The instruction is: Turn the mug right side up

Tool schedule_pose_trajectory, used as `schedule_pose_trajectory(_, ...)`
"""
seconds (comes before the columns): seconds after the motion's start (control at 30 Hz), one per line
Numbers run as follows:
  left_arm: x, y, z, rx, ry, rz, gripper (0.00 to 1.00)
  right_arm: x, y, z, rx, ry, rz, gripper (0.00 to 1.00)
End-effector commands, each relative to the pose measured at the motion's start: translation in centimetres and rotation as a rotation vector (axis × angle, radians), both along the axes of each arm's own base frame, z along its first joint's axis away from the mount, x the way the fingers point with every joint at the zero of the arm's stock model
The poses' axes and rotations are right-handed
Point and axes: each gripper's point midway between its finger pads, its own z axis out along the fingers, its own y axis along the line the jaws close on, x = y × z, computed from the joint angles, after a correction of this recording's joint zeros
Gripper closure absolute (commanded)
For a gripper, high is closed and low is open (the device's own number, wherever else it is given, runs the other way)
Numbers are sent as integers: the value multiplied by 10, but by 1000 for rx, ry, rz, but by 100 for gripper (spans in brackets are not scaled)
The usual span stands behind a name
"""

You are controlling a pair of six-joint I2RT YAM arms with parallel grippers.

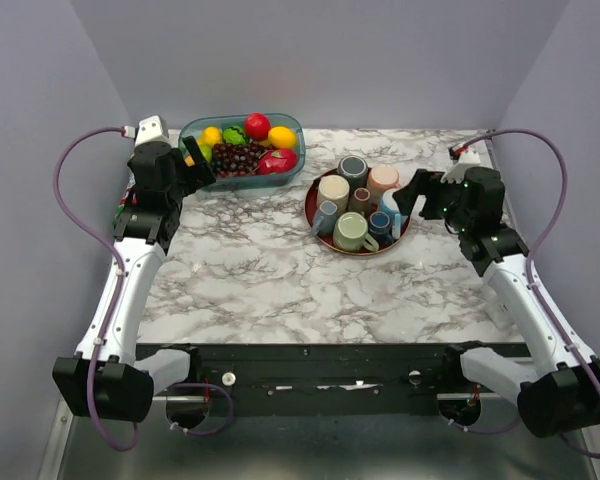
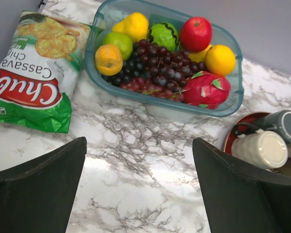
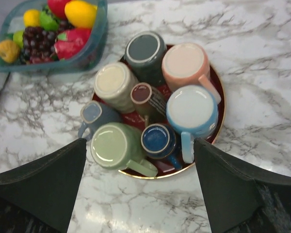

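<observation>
The green mug's handle [image 1: 369, 245] [image 3: 143, 168] sticks out clear below my right gripper. Next I will bring that gripper down to its left in the top view, onto the mug's handle.
Several mugs stand upside down, bases up, on a round red tray [image 3: 219, 121]: dark grey [image 3: 145, 47], pink [image 3: 184, 60], cream [image 3: 114, 82], small brown [image 3: 144, 94], light blue [image 3: 191, 109], slate blue [image 3: 92, 114], green [image 3: 114, 144] and dark blue [image 3: 159, 140]. The tray [image 1: 313, 210] lies right of centre in the top view. My right gripper [image 1: 412, 197] [image 3: 139, 155] is open and empty, hovering above the tray's near right edge. My left gripper [image 1: 195, 165] [image 2: 139, 145] is open and empty over bare marble near the fruit bin.
A clear blue bin of fruit [image 1: 242, 143] [image 2: 235, 92] stands at the back left, just left of the tray. A green chip bag [image 2: 31, 73] lies left of the bin. Grey walls close the back and sides. Marble table [image 1: 280, 280] in front.
</observation>
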Motion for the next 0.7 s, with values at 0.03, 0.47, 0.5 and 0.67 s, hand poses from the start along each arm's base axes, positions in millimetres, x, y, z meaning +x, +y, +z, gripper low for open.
schedule_pose_trajectory(0.03,-2,-15,36,-99,-154,-61,1,-22,39,-69,-131,138,196,8)
schedule_pose_trajectory(0.47,-2,-48,29,-174,-169,-229,1,-24,84,-139,-307,228,547,14)
schedule_pose_trajectory(0.5,-2,-48,29,-172,-170,-228,1,-22,85,-145,-321,248,560,14)
schedule_pose_trajectory(0.67,0,-45,26,-151,-162,-221,1,-21,89,-156,-390,246,624,15)
